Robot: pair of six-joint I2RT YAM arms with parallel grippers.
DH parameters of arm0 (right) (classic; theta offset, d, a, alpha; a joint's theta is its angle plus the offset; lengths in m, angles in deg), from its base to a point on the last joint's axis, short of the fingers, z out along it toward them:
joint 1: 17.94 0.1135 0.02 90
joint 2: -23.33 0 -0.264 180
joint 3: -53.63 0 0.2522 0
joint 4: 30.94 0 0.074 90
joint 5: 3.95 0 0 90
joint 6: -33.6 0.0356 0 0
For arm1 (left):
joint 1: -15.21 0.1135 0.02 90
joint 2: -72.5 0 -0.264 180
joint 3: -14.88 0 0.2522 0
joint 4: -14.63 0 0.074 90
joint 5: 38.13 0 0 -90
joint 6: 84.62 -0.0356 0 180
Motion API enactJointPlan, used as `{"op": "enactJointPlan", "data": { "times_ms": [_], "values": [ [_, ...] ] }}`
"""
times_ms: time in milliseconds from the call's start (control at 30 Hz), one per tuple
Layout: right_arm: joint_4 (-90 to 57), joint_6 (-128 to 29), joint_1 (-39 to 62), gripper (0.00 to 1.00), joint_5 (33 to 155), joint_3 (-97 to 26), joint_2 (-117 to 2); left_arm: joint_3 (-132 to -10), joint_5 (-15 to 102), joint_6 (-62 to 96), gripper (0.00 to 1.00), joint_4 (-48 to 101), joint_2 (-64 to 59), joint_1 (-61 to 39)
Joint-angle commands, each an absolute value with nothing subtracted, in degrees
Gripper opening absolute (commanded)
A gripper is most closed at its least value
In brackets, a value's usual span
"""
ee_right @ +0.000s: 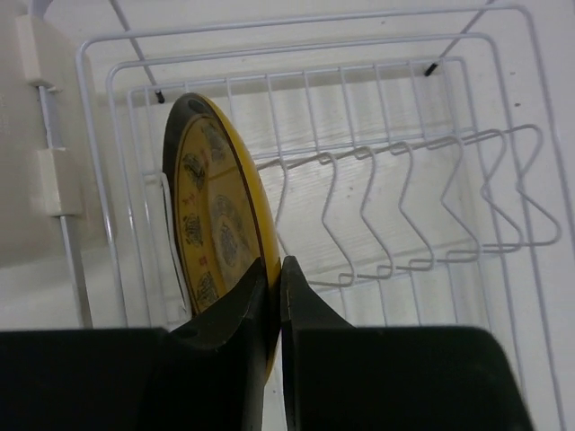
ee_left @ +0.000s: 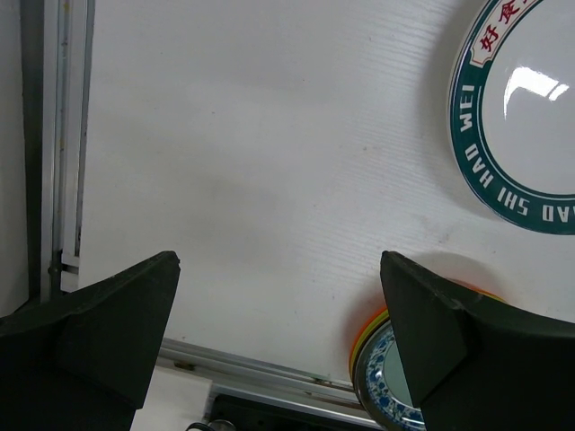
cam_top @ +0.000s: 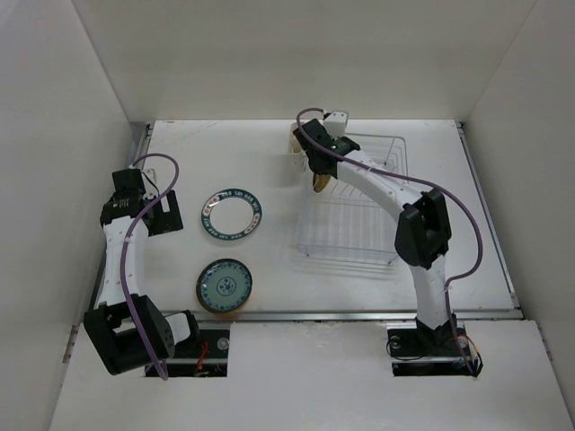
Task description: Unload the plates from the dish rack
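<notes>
I will next lift the amber-yellow plate off the rack wires with my right gripper, then swing back over the blue-patterned stack to tilt and lower it.
The white wire dish rack [cam_top: 359, 211] stands right of centre, its cream utensil cup [cam_top: 295, 144] at the far left corner. My right gripper [cam_top: 320, 172] is shut on the rim of an amber-yellow patterned plate [ee_right: 214, 224], which stands on edge at the rack's left end [ee_right: 99, 180]. A white plate with a dark teal rim [cam_top: 233, 215] lies flat on the table. Nearer me lies a stack of plates [cam_top: 225, 285] with a blue-patterned one on top and orange and lime edges below [ee_left: 370, 337]. My left gripper [cam_top: 160, 208] is open and empty, left of both.
The teal-rimmed plate also shows in the left wrist view [ee_left: 512, 117]. A metal rail [ee_left: 54, 144] runs along the table's left edge. White walls enclose the table on three sides.
</notes>
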State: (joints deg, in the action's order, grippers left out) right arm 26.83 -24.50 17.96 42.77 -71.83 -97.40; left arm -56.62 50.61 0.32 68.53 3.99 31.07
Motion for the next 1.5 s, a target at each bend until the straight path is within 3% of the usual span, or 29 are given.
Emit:
{"op": "enactJointPlan", "data": {
  "times_ms": [0,167,300,433,467,567,700,933,1167,1200,1233,1333,1367,1433,1467],
  "values": [
    [30.09,-25.02,19.67,0.0,28.62,-75.7,-90.15,-56.45,49.85,-0.07,0.94,69.35,4.3,31.21],
    [33.7,-25.55,22.83,0.0,17.6,-76.41,-82.25,-56.45,49.85,-0.07,0.94,69.35,4.3,31.21],
    [32.05,-26.6,28.45,0.0,19.16,-74.31,-76.79,-56.45,49.85,-0.07,0.94,69.35,4.82,31.21],
    [21.26,-32.74,36.8,0.0,35.38,-65.54,-72.92,-56.45,49.85,-0.07,0.94,69.35,4.83,31.21],
    [18.36,-34.15,39.08,0.0,46.65,-61.25,-72.91,-56.45,49.85,-0.07,0.94,69.35,4.83,31.21],
    [9.91,-34.69,41.29,0.0,67.76,-56.65,-72.91,-56.45,49.85,-0.07,0.94,69.35,4.83,31.21],
    [1.55,-34.69,42.43,0.0,85.12,-53.03,-77.03,-56.45,50.37,-0.07,0.94,69.35,5.35,31.21],
    [-3.64,-34.69,44.55,0.0,96.85,-55.85,-86.88,-56.45,50.37,0.45,0.94,69.35,5.36,31.21],
    [-1.81,-35.83,45.07,0.01,98.18,-54.98,-90.23,-56.45,50.37,0.45,0.94,69.35,5.36,31.21],
    [-1.02,-36.44,45.08,0.05,98.18,-54.97,-90.84,-56.45,50.37,0.45,0.94,69.35,5.36,31.21],
    [-0.23,-37.23,45.08,0.21,98.18,-54.97,-91.54,-56.45,50.37,0.45,0.94,69.35,5.36,31.21],
    [4.68,-39.25,46.39,0.55,95.99,-57.07,-94.25,-56.45,50.37,0.45,0.94,69.35,5.36,31.21],
    [6.18,-39.78,47.09,0.71,95.38,-58.03,-94.97,-56.45,50.37,0.45,0.94,69.35,5.36,31.21],
    [9.17,-40.4,48.67,0.8,91.26,-59.71,-95.5,-56.45,50.37,0.45,0.94,69.35,5.36,31.21],
    [9.19,-40.41,48.68,0.94,89.94,-59.71,-95.5,-56.45,50.37,0.45,0.94,69.35,5.36,31.21]
  ]
}}
